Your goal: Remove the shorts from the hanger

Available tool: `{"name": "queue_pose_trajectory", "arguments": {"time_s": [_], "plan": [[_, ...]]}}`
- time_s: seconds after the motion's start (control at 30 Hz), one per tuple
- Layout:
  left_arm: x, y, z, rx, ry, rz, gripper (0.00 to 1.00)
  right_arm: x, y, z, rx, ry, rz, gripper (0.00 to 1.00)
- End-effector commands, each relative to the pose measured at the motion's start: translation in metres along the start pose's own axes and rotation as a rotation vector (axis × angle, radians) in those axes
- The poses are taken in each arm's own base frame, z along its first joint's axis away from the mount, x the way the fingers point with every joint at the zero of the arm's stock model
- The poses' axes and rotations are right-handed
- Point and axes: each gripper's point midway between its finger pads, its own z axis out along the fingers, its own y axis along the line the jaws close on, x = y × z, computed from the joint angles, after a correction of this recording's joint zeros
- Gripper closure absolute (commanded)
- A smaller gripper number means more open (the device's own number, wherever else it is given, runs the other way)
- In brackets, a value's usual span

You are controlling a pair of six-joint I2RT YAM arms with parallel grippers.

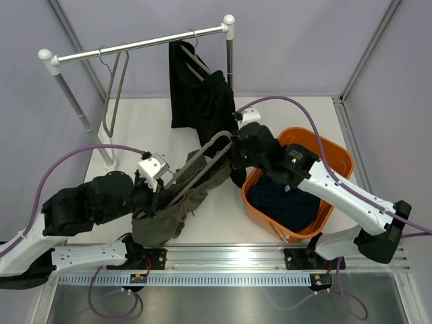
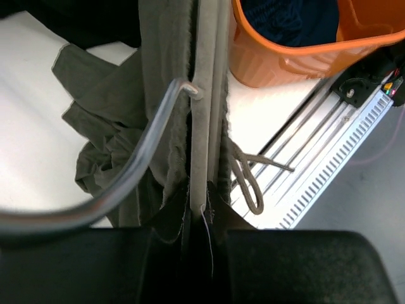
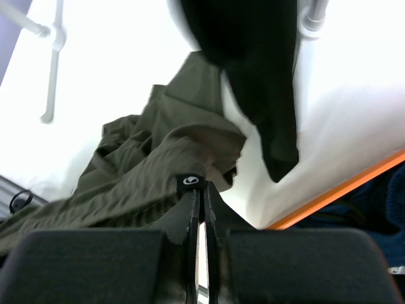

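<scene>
I need to pull the olive shorts in my right gripper up off the hanger next, then lower them into the orange basket where the navy shorts (image 1: 287, 199) lie and release them.
The olive-grey shorts (image 1: 165, 216) hang on a grey hanger (image 1: 202, 152) held low over the table between my two grippers. My left gripper (image 1: 156, 192) is shut on the hanger's bar (image 2: 204, 114), with the olive fabric (image 2: 107, 120) and its drawstring (image 2: 250, 183) draped round it. My right gripper (image 1: 233, 145) is shut on the olive shorts' waistband (image 3: 126, 183) beside a small black label (image 3: 190, 180). The black shorts (image 1: 196, 101) hang on a hanger on the rack and also show in the right wrist view (image 3: 253, 63). The navy shorts (image 1: 287, 199) lie in the orange basket (image 1: 337, 158).
The clothes rack's rod (image 1: 135, 47) crosses the back, with an empty hanger (image 1: 115, 84) at its left. The rack's posts stand at back left and behind the black shorts. The basket (image 2: 285, 60) sits right of the held hanger. A metal rail (image 1: 223, 253) runs along the near edge.
</scene>
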Motion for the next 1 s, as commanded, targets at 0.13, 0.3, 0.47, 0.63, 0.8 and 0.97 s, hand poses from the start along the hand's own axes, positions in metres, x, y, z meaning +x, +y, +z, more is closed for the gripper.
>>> {"name": "queue_pose_trajectory", "arguments": {"time_s": [0.13, 0.3, 0.47, 0.63, 0.8, 0.97], "plan": [[-0.105, 0.015, -0.022, -0.079, -0.493, -0.245, 1.0, 0.04, 0.084, -0.03, -0.143, -0.027, -0.103, 1.0], [-0.12, 0.016, -0.027, -0.078, -0.557, -0.28, 1.0, 0.041, 0.079, -0.033, -0.135, -0.032, -0.104, 1.0], [-0.124, 0.011, -0.037, -0.03, -0.598, -0.28, 1.0, 0.032, 0.062, -0.035, -0.056, -0.068, -0.117, 1.0], [-0.115, 0.021, -0.049, -0.051, -0.593, -0.292, 1.0, -0.007, 0.012, -0.056, -0.008, -0.148, -0.017, 1.0], [-0.107, 0.025, -0.057, -0.051, -0.593, -0.298, 1.0, -0.028, -0.038, -0.058, 0.078, -0.18, 0.049, 1.0], [-0.106, 0.022, -0.052, -0.043, -0.577, -0.287, 1.0, -0.028, -0.019, -0.051, -0.02, -0.136, 0.045, 1.0]]}}
